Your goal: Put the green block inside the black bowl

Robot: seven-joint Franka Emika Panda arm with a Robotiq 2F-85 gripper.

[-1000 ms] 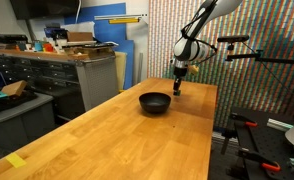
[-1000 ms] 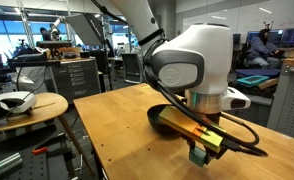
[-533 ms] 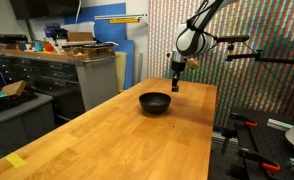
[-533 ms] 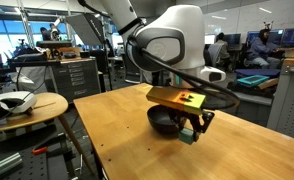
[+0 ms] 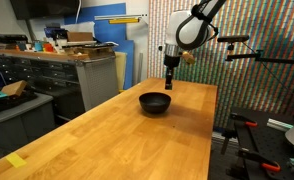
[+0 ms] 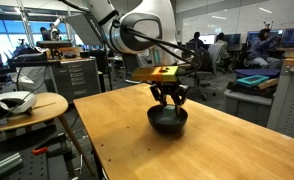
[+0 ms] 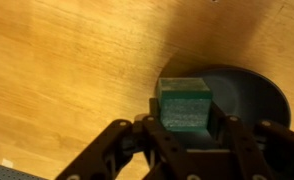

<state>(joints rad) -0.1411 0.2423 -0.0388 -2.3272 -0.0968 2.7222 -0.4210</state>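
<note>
The green block (image 7: 183,103) hangs above the black bowl's rim, so my gripper will next move down and toward the right in the wrist view, inside the bowl's rim.
My gripper (image 7: 184,112) is shut on the green block (image 7: 183,103), a small dark-green cube held between the two fingers. The black bowl (image 7: 249,95) lies below and partly behind the block in the wrist view. In both exterior views the gripper (image 5: 170,83) (image 6: 170,100) hangs in the air just above the bowl (image 5: 154,102) (image 6: 168,121), which stands on the wooden table (image 5: 127,140). The block can be seen between the fingers just above the bowl in the second exterior view, but is hard to make out in the first.
The wooden table (image 6: 117,135) stretches wide around the bowl. A grey cabinet with clutter (image 5: 57,70) stands beside it. A round side table with a white object (image 6: 22,103) is nearby. A camera stand (image 5: 242,50) sits past the table's far edge.
The gripper has risen from the table surface with the green block and moved over toward the bowl. The bowl has not moved.
</note>
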